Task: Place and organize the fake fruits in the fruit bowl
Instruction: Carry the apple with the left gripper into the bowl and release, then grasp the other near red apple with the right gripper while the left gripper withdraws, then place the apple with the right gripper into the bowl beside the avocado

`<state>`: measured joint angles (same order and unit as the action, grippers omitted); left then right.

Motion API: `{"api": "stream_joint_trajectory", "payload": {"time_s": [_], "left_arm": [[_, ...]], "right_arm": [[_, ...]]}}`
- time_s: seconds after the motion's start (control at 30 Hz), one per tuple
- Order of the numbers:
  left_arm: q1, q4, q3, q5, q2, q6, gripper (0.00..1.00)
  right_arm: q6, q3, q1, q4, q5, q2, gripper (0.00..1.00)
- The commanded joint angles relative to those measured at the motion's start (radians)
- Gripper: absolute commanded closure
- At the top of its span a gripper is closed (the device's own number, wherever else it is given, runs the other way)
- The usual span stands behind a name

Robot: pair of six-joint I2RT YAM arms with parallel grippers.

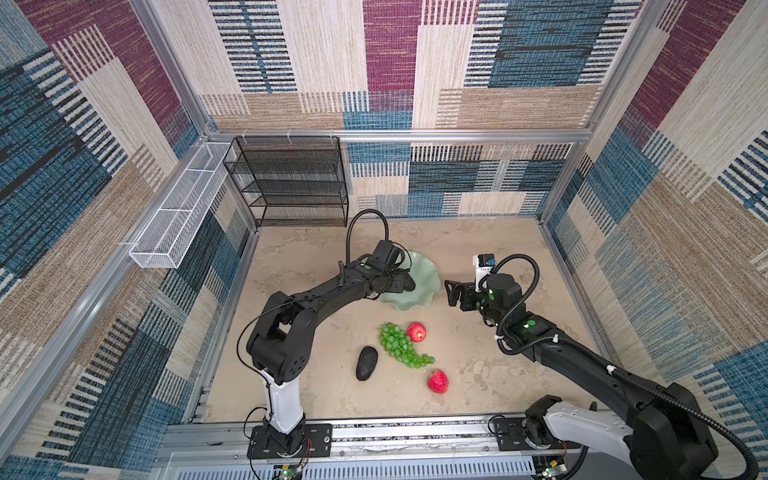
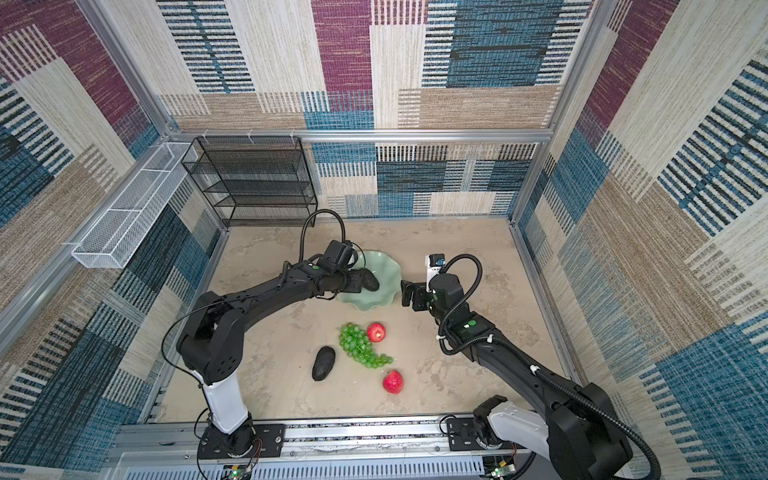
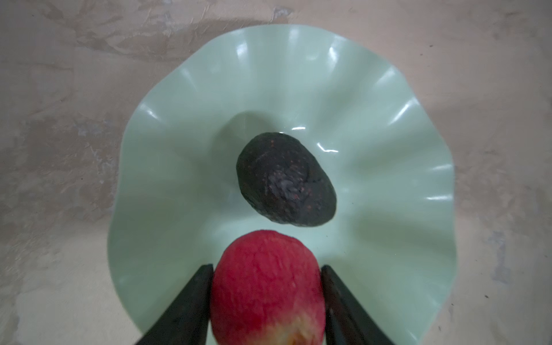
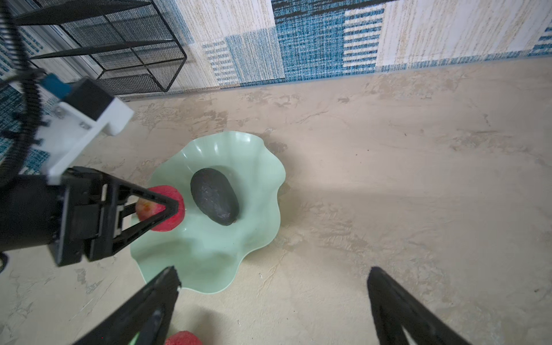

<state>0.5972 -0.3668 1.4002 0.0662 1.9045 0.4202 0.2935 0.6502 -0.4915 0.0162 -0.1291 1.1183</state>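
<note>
My right gripper draws back next and lowers its open fingers around the red apple nearest the bar (image 1: 437,381), since that apple lies clear of the grapes.
The pale green fruit bowl (image 1: 420,300) (image 2: 376,300) (image 3: 388,143) (image 4: 209,254) sits mid-table with a dark avocado (image 3: 286,179) (image 4: 215,195) lying in its middle. My left gripper (image 3: 267,265) (image 1: 399,283) hangs over the bowl's near side, shut on a red apple (image 3: 267,283) (image 4: 171,206). To the right of the bowl, my right gripper (image 4: 273,277) (image 1: 451,293) (image 2: 405,293) stands open and holds nothing. On the table in front lie a second avocado (image 1: 367,363) (image 2: 323,363), green grapes (image 1: 401,345) (image 2: 361,351) and two red apples (image 1: 416,331) (image 1: 438,381).
A black mesh shelf (image 1: 291,183) stands against the back wall at the left. A white wire basket (image 1: 178,208) hangs on the left wall. Carpeted walls close in the back and both sides, and a metal rail (image 1: 415,432) carries both arm bases at the front.
</note>
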Motion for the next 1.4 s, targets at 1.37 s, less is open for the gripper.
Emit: {"api": "stream_joint_trajectory", "payload": {"time_s": [1.37], "left_arm": [[-0.074,0.164,-0.662,0.298,-0.934,0.170,0.19]], "right_arm": [[0.601,-0.289,-0.613,-0.300,-0.016,-0.106,0.38]]}}
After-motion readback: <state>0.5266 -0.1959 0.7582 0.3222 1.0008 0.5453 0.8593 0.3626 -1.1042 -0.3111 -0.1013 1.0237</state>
